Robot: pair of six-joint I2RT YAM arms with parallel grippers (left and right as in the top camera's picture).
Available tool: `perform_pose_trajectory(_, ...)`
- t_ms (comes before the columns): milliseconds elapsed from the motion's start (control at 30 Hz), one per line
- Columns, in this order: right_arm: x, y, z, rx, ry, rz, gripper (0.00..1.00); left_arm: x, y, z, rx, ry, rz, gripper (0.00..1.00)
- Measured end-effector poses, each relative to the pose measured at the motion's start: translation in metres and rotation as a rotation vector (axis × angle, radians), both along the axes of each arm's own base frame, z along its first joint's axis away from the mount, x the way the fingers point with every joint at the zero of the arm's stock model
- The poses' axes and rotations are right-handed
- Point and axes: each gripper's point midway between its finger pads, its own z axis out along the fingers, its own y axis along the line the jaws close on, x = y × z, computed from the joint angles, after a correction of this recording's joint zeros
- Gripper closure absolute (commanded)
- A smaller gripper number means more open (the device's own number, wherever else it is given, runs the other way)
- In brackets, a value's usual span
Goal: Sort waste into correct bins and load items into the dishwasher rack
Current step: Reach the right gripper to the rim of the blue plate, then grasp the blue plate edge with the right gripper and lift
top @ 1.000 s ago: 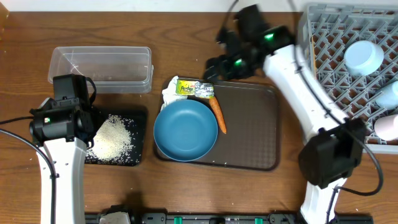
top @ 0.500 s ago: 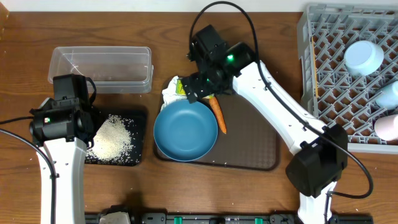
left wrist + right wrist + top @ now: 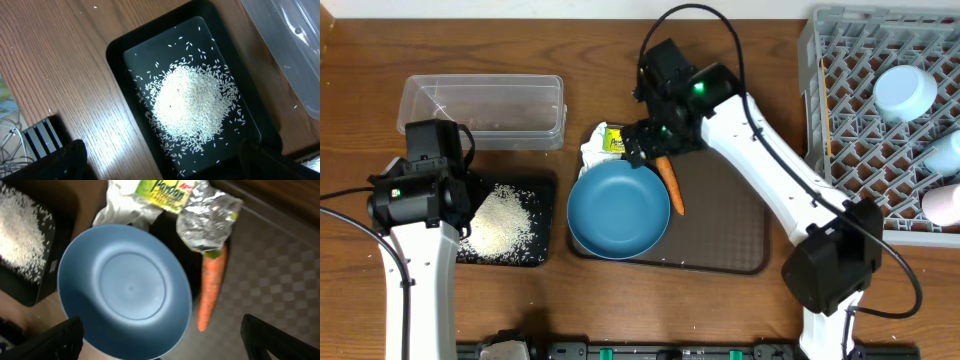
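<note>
The robot will next move its right gripper down and back to the gripper's left in the overhead view, toward the plate-bowl's rim by the black tray.
My right gripper (image 3: pixel 650 142) (image 3: pixel 162 347) is open and empty, hovering over the back of the wide blue plate-bowl (image 3: pixel 618 208) (image 3: pixel 125 287) on the brown tray. The orange carrot (image 3: pixel 671 187) (image 3: pixel 212 287) lies right of the bowl. The green-and-yellow wrapper (image 3: pixel 615 140) (image 3: pixel 172 192) and the white tissue (image 3: pixel 591 153) (image 3: pixel 122 211) lie behind the bowl. My left gripper (image 3: pixel 468 205) (image 3: pixel 165 167) is open and empty over the black tray (image 3: pixel 542 190) (image 3: pixel 117 55), which holds rice (image 3: pixel 500 222) (image 3: pixel 192 102). The clear tub (image 3: pixel 483 110) (image 3: pixel 287 45) stands behind it. The chopsticks are not in view.
The grey rack (image 3: pixel 840 120) at the right holds a light-blue bowl (image 3: pixel 905 90) and white cups (image 3: pixel 945 155). The brown serving tray (image 3: pixel 725 225) sits mid-table. A few rice grains lie on the wood by its front edge.
My right arm has swung left from beside the rack to above the wrapper and carrot, then shifted slightly right. The left arm has not moved.
</note>
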Motion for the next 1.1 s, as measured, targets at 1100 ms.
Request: perform_pose_trajectory(1100,-0.138,0.103,-0.070,-0.015,0.053,0.314,0.18,0.000,0.000,0.000,0.000,0.000,0.000,0.01)
